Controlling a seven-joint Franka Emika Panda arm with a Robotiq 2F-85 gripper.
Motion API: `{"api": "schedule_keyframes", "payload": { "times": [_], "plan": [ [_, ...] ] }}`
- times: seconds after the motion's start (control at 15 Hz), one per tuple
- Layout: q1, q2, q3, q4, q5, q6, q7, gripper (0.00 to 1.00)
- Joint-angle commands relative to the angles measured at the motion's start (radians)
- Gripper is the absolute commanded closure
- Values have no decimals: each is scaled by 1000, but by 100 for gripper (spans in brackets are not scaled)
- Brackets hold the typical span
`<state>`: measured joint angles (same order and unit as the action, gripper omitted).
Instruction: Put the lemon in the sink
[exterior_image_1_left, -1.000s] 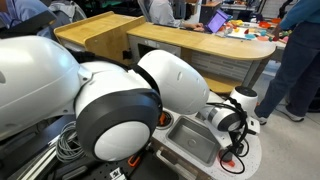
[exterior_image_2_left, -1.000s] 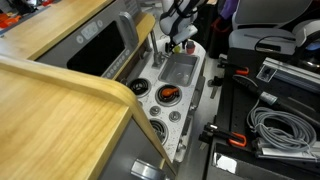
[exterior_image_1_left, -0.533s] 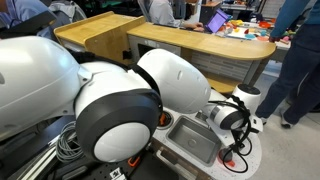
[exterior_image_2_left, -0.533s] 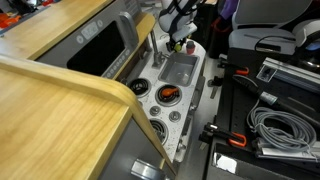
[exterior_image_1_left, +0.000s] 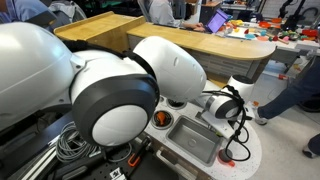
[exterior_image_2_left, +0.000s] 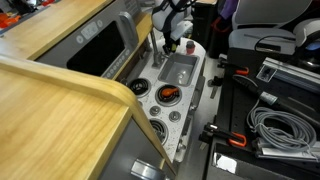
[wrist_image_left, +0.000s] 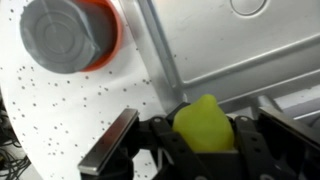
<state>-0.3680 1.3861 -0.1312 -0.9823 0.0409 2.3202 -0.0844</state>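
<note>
The robot needs to carry the lemon in its gripper off the counter next, past the rim of the sink, down to the sink's end (exterior_image_1_left: 181, 136) opposite the grey lid below, and let go of it there.
The yellow-green lemon (wrist_image_left: 203, 124) sits between the black fingers of my gripper (wrist_image_left: 203, 132), which is shut on it. In the wrist view it hangs just over the speckled white counter beside the rim of the grey sink (wrist_image_left: 225, 50). In both exterior views the gripper (exterior_image_2_left: 172, 40) (exterior_image_1_left: 229, 117) is at the far end of the sink (exterior_image_2_left: 178, 70) (exterior_image_1_left: 195, 139), and a small yellow-green patch of the lemon shows there.
A grey cup in a red-orange cup (wrist_image_left: 65, 35) lies beside the sink; it also shows in an exterior view (exterior_image_2_left: 167, 95). A wooden counter (exterior_image_2_left: 50, 100) and cables (exterior_image_2_left: 275, 125) flank the toy kitchen. The arm's big white joints (exterior_image_1_left: 110, 95) block much of an exterior view.
The jaws have gone from open to shut on the lemon. The arm's joints have shifted a little in an exterior view.
</note>
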Motion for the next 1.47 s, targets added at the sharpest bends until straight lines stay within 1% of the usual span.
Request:
{"api": "schedule_keyframes", "payload": {
  "times": [0.0,0.13,0.4,0.53,0.6,0.67,0.8,1.07,1.27,1.4],
  "plan": [
    [40,-158,26,-196,-21,25,-110,98],
    [59,-225,27,-289,-21,32,-158,98],
    [69,-330,38,-469,-15,34,-252,98],
    [90,-376,29,-561,-22,50,-271,98],
    [85,-395,45,-599,-44,56,-268,98],
    [93,-414,42,-645,-52,72,-268,98],
    [103,-428,43,-705,-72,104,-259,98],
    [143,-405,17,-769,-132,227,-206,98],
    [159,-357,16,-776,-142,350,-151,98],
    [167,-319,15,-757,-131,390,-104,98]
  ]
}}
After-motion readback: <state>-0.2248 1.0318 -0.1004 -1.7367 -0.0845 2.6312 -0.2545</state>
